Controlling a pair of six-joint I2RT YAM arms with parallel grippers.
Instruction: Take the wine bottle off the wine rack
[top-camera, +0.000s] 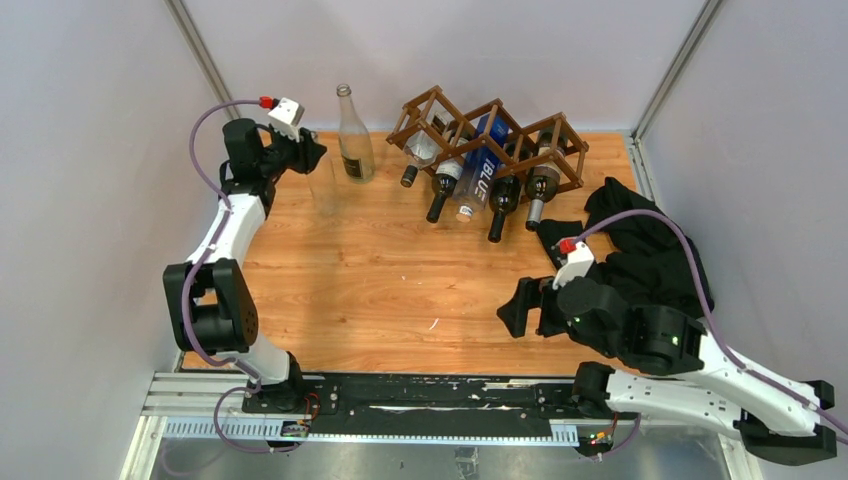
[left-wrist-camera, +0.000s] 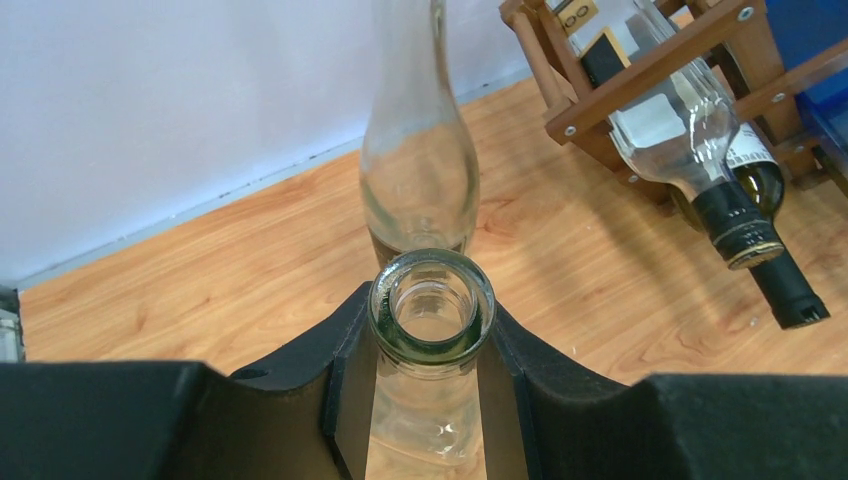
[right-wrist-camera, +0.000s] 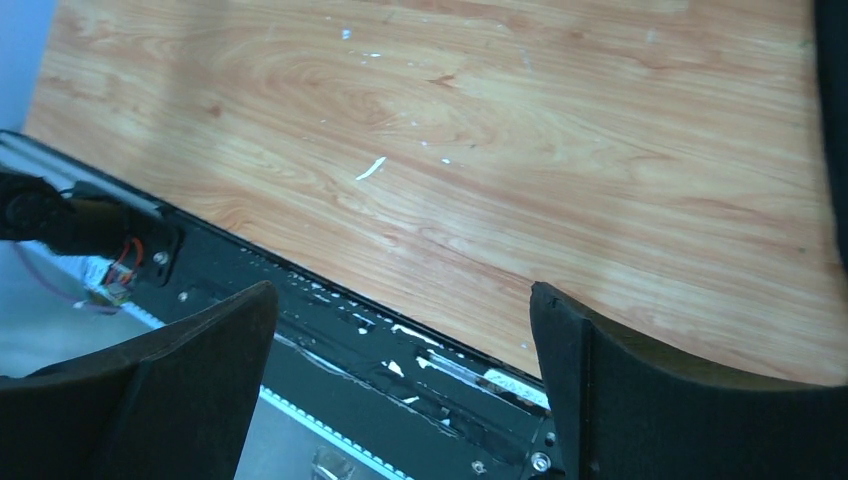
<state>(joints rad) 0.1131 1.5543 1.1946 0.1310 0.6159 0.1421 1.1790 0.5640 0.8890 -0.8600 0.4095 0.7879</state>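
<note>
The clear wine bottle is already upright over bare tabletop, so the robot's left gripper will next lower slightly, set the bottle's base down there and let go of the bottle's neck.
The dark brown wine rack stands at the back of the table, with several bottles lying in its cells, necks towards me. It also shows in the left wrist view, with a clear black-capped bottle in it. My left gripper is at the back left, left of the rack. It is shut on the neck of an upright clear wine bottle, faint in the top view. My right gripper is open and empty above the table's near edge.
A second clear bottle with a label stands just beyond the held one, between it and the rack. A black cloth lies at the right. The black base rail runs along the near edge. Walls close in at the back and sides.
</note>
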